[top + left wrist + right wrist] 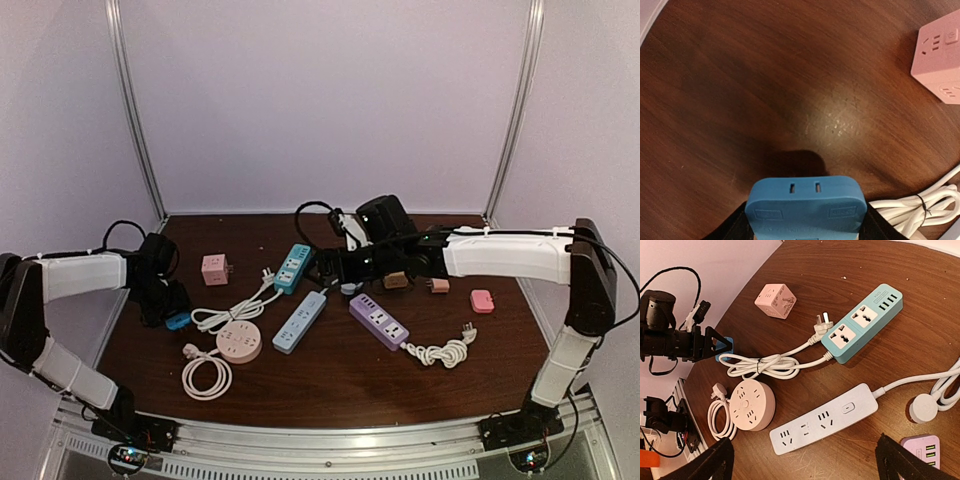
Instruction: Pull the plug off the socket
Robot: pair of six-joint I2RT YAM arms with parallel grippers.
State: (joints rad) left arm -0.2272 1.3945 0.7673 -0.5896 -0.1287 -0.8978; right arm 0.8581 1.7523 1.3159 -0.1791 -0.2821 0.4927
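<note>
The blue adapter [807, 202] still hangs above the table, so my left gripper will next lower and release it on the bare wood beside the white cable bundle.
My left gripper [807, 231] is shut on a blue socket adapter [807, 202], held low over the wooden table at the left; its two-slot face is empty. The adapter also shows in the top view [178, 321] and in the right wrist view [723, 347]. My right gripper [807, 460] is open and empty, hovering above a white power strip [825, 417]. In the top view the right gripper [335, 268] is at the table's middle, beside a teal power strip [292, 267]. The teal strip's white plug [822, 323] lies loose next to it.
A pink cube socket [940, 60] and a tied white cable bundle [920, 207] lie right of the left gripper. A round pink socket [239, 340], a purple strip [378, 320], a pink adapter [482, 300] and small adapters [396, 281] lie around the table.
</note>
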